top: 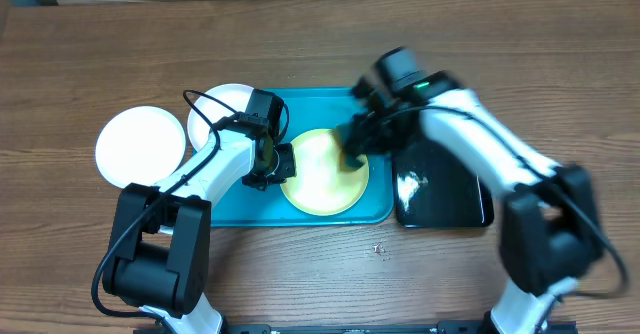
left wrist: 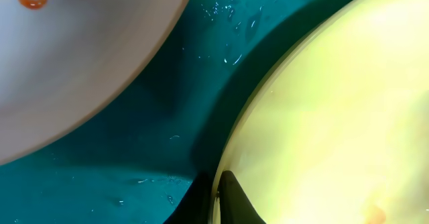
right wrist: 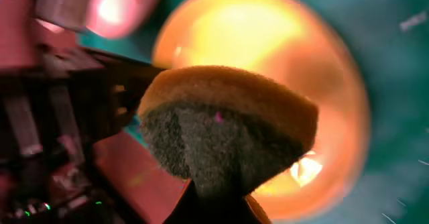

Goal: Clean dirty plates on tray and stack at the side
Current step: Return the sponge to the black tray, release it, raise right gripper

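Observation:
My right gripper carries the sponge to the right in the overhead view to the black tray's bare middle (top: pixel 436 172) next, then lowers and releases it.
A pale yellow-green plate (top: pixel 325 174) lies on the turquoise tray (top: pixel 300 212). My left gripper (top: pixel 277 160) is shut on the plate's left rim; in the left wrist view its fingers (left wrist: pixel 218 198) pinch the rim of the plate (left wrist: pixel 335 110). My right gripper (top: pixel 356 146) is shut on a yellow sponge with a dark scouring side (right wrist: pixel 228 127) and holds it above the plate's right part (right wrist: pixel 328 70). A white plate with an orange smear (left wrist: pixel 74 56) sits at the tray's left end (top: pixel 218 109). Another white plate (top: pixel 140 144) lies on the table left of the tray.
A glossy black tray (top: pixel 445 189) lies right of the turquoise tray, under the right arm. Water drops dot the turquoise tray floor (left wrist: pixel 228 23). A small crumb (top: pixel 378 247) lies on the wooden table in front of the trays.

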Controlling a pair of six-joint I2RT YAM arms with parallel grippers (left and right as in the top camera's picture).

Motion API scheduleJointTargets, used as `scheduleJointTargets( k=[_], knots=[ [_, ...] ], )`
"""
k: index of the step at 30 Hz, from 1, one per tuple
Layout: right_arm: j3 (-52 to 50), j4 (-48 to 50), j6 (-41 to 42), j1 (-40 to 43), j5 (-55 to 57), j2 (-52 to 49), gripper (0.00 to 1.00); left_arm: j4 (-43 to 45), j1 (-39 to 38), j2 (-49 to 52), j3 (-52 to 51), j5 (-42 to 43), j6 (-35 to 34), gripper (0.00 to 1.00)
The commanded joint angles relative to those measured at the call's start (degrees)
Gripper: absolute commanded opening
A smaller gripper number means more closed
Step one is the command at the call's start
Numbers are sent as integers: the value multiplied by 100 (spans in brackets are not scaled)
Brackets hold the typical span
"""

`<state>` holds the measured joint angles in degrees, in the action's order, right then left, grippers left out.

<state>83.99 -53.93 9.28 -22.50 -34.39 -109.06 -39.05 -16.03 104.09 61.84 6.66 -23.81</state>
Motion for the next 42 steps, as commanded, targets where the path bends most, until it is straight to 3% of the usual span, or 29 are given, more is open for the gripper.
scheduleJointTargets(
  k=[1, 10, 19, 20, 22, 23, 26, 31, 33, 38, 42],
  knots=[
    [192, -446, -339, 741, 4, 656, 4, 13, -13, 90, -66, -66, -61, 8],
    [-232, -960, -332, 1639, 1539, 678, 4, 9, -13, 90, -66, -66, -59, 20],
    [-1685, 472, -118, 1626, 2155, 678, 4, -15, -24, 90, -66, -63, -59, 25],
    [-1777, 581, -118, 1626, 2153, 678, 19, -13, -26, 90, -66, -63, -57, 25],
    [-1840, 647, -118, 1626, 2124, 678, 34, -11, -28, 90, -66, -63, -57, 32],
    [-1823, 629, -122, 1626, 2109, 680, 38, -11, -35, 90, -66, -63, -57, 39],
    [-1580, 446, -164, 1648, 2120, 723, 49, -15, -59, 90, -66, -66, -57, 47],
    [-487, -452, -160, 1926, 2157, 737, 56, -33, -101, 90, -66, -63, -59, 49],
    [17, -852, -81, 2124, 2280, 737, 75, -28, -122, 90, -66, -68, -59, 49],
    [868, -1381, 227, 2830, 2684, 737, 98, -15, -197, 90, -68, -72, -59, 47],
    [863, -1427, 232, 3259, 2688, 726, 100, -61, -297, 90, -68, -87, -61, 25]
  ],
)
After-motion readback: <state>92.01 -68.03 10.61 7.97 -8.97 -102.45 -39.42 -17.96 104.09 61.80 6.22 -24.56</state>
